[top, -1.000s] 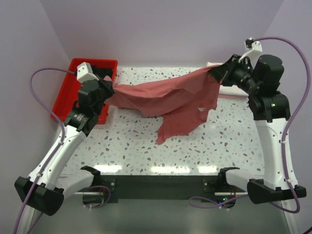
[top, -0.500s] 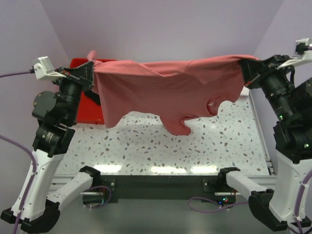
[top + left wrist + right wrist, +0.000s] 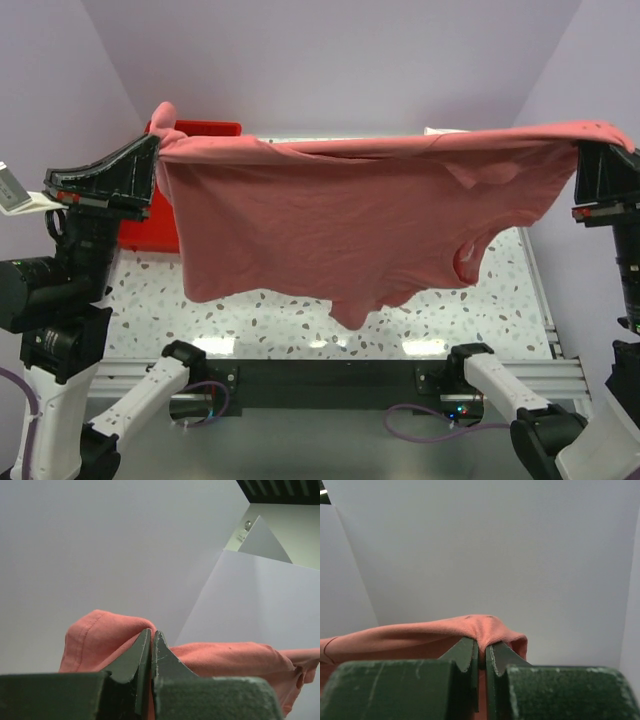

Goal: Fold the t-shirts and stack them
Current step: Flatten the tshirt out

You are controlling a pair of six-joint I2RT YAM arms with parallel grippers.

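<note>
Next, my left gripper moves down and outward, tilting downward, and releases the t-shirt's corner while still well above the table, as the t-shirt hangs already spread.
A dusty-rose t-shirt hangs spread out in the air above the table, stretched between both arms. My left gripper is shut on its left top corner, and the cloth bunches over the closed jaws in the left wrist view. At the far right my right gripper is shut on the other top corner, where the cloth folds over the pinched fingertips. The shirt's lower edge dangles just above the speckled tabletop. A folded white t-shirt peeks out at the back right.
A red plastic tray stands at the back left, mostly hidden behind the shirt and the left arm. Purple walls close in the sides and back.
Both arms have risen and swung apart, lifting the t-shirt higher and pulling it from a slack drape between them to a taut hanging sheet. Both grips have held.
</note>
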